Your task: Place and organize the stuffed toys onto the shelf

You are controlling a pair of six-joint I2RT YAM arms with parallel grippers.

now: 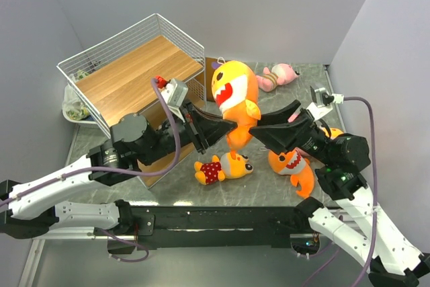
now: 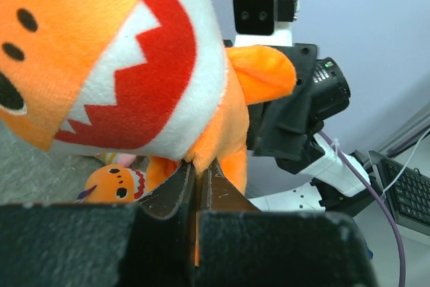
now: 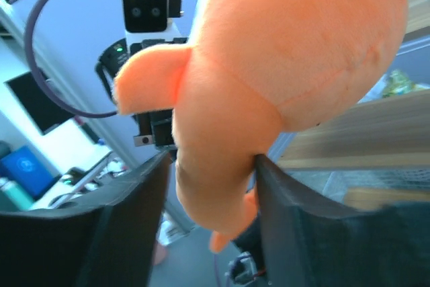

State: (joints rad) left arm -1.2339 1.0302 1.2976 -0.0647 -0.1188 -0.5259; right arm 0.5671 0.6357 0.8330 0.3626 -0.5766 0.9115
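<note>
The shelf's top board is empty, so the left gripper will lift and turn outward over it, then lower the shark onto the board's near end.
A big orange shark hangs upright above the table between my two grippers. My left gripper is shut on a fold of its lower belly, below the white toothy mouth. My right gripper is opening around the shark's narrow lower body from the other side, with one finger pressed into it. The second shark and a small red-dotted toy lie on the table below. A pink toy lies at the back. The shelf stands at the back left.
A brown folded bag stands behind the held shark beside the shelf. A white bowl with a plastic bag sits left of the shelf. An orange bit of another toy shows behind my right arm. Grey walls close in both sides.
</note>
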